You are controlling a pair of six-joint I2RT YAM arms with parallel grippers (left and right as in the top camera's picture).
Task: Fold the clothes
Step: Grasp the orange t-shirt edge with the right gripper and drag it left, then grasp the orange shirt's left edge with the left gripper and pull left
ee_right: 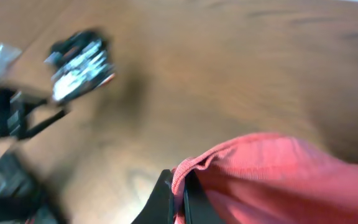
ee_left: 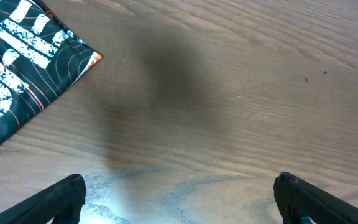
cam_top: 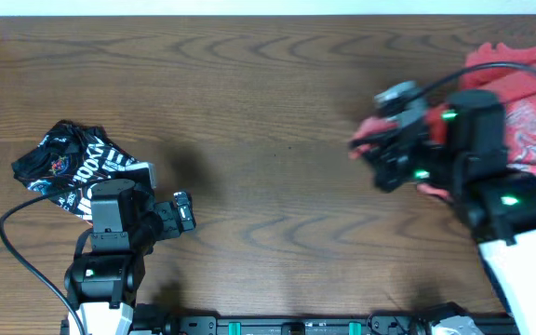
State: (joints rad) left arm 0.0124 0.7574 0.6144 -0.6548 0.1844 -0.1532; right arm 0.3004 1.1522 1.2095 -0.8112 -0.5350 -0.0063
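Note:
I need to sweep my right gripper to the left in the overhead view next and let go of the ribbed edge over the bare middle of the tabletop, because the T-shirt (cam_top: pixel 519 98) lies bunched.
The coral-red T-shirt (cam_top: pixel 519 98) lies bunched at the table's far right, partly under my right arm. My right gripper (cam_top: pixel 359 146) is shut on a ribbed edge of it, and the cloth (ee_right: pixel 278 180) trails back from the closed fingertips (ee_right: pixel 179 194). A crumpled black garment with white lettering (cam_top: pixel 63 166) lies at the left, and its corner (ee_left: pixel 17 56) shows in the left wrist view. My left gripper (cam_top: pixel 185 212) is just right of that garment, open, with bare wood between its fingers (ee_left: pixel 61 199). The right wrist view is motion-blurred.
Brown wooden table (cam_top: pixel 268 102) with its far edge along the top of the overhead view. A black cable (cam_top: pixel 26 256) loops beside the left arm base. The left arm (ee_right: pixel 5 118) shows blurred in the right wrist view.

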